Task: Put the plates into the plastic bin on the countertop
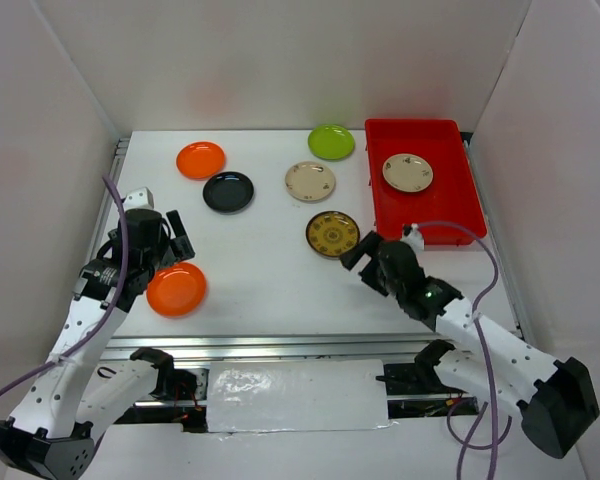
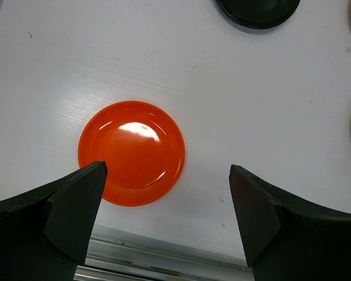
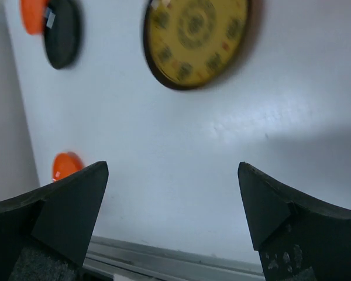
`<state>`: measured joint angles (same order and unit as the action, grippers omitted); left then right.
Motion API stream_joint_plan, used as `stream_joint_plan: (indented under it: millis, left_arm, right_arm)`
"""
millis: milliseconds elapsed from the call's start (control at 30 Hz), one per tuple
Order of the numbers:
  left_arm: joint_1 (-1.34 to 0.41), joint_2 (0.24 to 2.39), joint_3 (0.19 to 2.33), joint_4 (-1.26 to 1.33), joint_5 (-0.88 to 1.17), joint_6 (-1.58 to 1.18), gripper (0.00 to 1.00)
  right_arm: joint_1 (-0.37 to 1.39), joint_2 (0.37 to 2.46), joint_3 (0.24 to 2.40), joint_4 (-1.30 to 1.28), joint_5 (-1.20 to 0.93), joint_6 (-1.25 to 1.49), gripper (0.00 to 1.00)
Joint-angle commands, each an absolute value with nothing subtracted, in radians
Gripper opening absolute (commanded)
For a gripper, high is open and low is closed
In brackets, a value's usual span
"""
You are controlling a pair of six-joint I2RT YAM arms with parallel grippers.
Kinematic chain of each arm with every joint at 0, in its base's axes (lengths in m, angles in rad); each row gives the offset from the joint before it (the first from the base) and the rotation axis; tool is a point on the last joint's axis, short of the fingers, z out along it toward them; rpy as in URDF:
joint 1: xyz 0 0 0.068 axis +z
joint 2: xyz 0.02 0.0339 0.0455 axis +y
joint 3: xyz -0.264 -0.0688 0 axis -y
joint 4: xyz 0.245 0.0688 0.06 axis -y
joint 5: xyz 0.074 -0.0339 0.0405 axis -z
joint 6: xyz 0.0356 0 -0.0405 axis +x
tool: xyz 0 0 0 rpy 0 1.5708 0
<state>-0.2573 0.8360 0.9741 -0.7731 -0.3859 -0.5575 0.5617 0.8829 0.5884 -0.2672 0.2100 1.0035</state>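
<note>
I need to lower my right gripper next and move it outward onto the plate's near rim, on the bin side, because the brown-gold plate (image 1: 332, 234) lies just beyond my open fingers.
The red plastic bin (image 1: 452, 205) stands at the far right of the white countertop (image 1: 265, 290) and holds one cream plate (image 1: 408, 172). On the countertop lie a brown-gold plate (image 1: 332, 234), a cream plate (image 1: 310, 181), a lime green plate (image 1: 331, 141), a black plate (image 1: 228, 192) and two orange plates (image 1: 201, 160) (image 1: 176, 289). No blue-white plate shows. My left gripper (image 1: 155, 262) is open and empty over the near orange plate (image 2: 131, 153). My right gripper (image 1: 365, 265) is open and empty, just near-right of the brown-gold plate (image 3: 196, 41).
A metal rail (image 1: 280, 345) runs along the near edge, also in the left wrist view (image 2: 164, 254). White walls close in the left, back and right sides. A cable loops from the right arm near the bin's front wall (image 1: 450, 228).
</note>
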Motion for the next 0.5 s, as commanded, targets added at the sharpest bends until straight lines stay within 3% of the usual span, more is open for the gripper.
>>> stream_joint_plan:
  millis: [0, 467]
  left_arm:
    - [-0.256, 0.825, 0.980, -0.759, -0.408, -0.572, 0.99]
    - [-0.255, 0.813, 0.973, -0.735, -0.353, -0.543, 0.99]
  right_arm:
    - [0.650, 0.845, 0.461, -0.175, 0.414, 1.238, 1.00]
    - [0.466, 1.483, 0.603, 0.143, 0.164, 1.250, 0.91]
